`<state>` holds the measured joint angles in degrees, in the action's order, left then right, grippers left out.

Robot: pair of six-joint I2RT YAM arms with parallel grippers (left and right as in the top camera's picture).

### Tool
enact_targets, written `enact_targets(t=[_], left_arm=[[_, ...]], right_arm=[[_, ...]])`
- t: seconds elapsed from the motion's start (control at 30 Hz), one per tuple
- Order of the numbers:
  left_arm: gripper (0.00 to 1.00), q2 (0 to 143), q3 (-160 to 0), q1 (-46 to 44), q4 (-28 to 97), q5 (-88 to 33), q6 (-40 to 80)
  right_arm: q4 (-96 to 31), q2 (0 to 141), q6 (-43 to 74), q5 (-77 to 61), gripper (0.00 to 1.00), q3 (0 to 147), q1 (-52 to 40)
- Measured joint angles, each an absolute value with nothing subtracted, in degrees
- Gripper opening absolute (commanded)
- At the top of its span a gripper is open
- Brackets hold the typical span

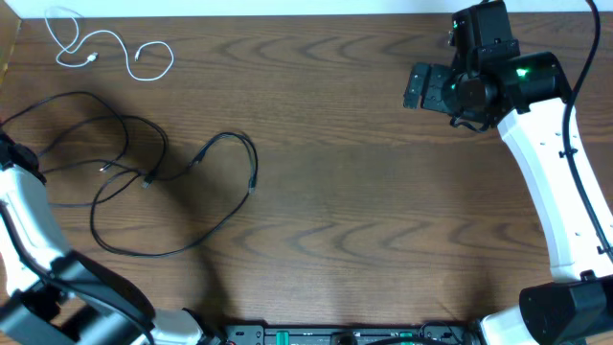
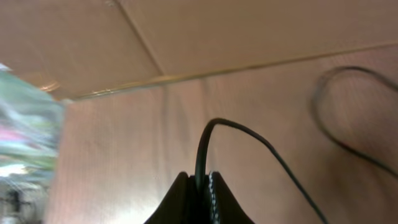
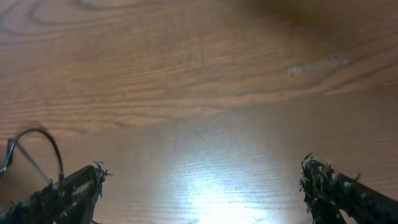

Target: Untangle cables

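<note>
My left gripper next pulls to the left in the overhead view and slightly back first, then opens, because its black cable still crosses the other loop.
Two black cables (image 1: pixel 144 177) lie looped over each other on the left half of the wooden table (image 1: pixel 364 211). A short white cable (image 1: pixel 105 48) lies apart at the back left corner. My left gripper (image 2: pixel 203 182) is shut on a black cable (image 2: pixel 249 134), which arcs up out of the jaws and runs down to the right. Another black loop (image 2: pixel 323 118) lies beyond it. In the overhead view the left arm (image 1: pixel 29 216) stands at the table's left edge. My right gripper (image 1: pixel 421 86) hovers at the back right, far from the cables. It is open (image 3: pixel 202 180) and holds nothing.
A bit of black cable loop (image 3: pixel 43 140) shows at the left edge of the right wrist view. The right arm (image 1: pixel 560 182) runs along the table's right side. The table's back edge meets a pale wall (image 1: pixel 287 8).
</note>
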<state>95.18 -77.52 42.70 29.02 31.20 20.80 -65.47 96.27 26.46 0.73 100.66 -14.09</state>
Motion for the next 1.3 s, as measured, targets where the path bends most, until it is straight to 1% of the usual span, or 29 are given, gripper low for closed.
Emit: enact_targets(t=[0.2,0.43,0.67,0.7,0.73,0.83,0.9,0.93,1.0,1.1,1.3], left_arm=[[0.08,101.86,-77.52,46.65,22.28,37.78,13.61],[0.07,107.66,-77.49,50.70,14.33,39.83,3.33],[0.08,108.99,-77.49,51.81,5.34,40.23,-3.99],[0.12,108.99,-77.49,51.81,4.40,40.10,-4.93],[0.22,108.99,-77.49,51.81,3.90,39.75,-5.67],[0.43,108.99,-77.49,51.81,3.92,38.02,-7.86],[0.67,108.99,-77.49,51.81,3.92,37.12,-8.32],[0.81,108.99,-77.49,51.81,3.95,36.71,-8.71],[0.88,108.99,-77.49,51.81,4.16,36.25,-8.93],[0.90,108.99,-77.49,51.79,5.78,35.86,-9.04],[0.90,108.44,-77.49,50.11,8.32,35.83,-7.86]], right_arm=[[-63.29,96.27,26.46,1.78,0.99,100.66,-14.09],[-62.70,96.27,26.46,2.17,0.99,100.66,-14.09],[-62.72,96.27,26.46,2.31,0.99,100.66,-14.09],[-62.74,96.27,26.46,2.33,0.99,100.66,-14.09],[-62.74,96.27,26.46,2.33,0.99,100.66,-14.09],[-62.76,96.27,26.46,2.35,0.99,100.66,-14.09],[-62.76,96.27,26.46,2.35,0.99,100.66,-14.09],[-62.76,96.27,26.46,2.35,0.99,100.66,-14.09],[-62.83,96.27,26.46,2.37,0.99,100.66,-14.09],[-62.96,96.27,26.46,2.37,0.99,100.66,-14.09],[-63.00,96.27,26.46,2.37,0.99,100.66,-14.09]])
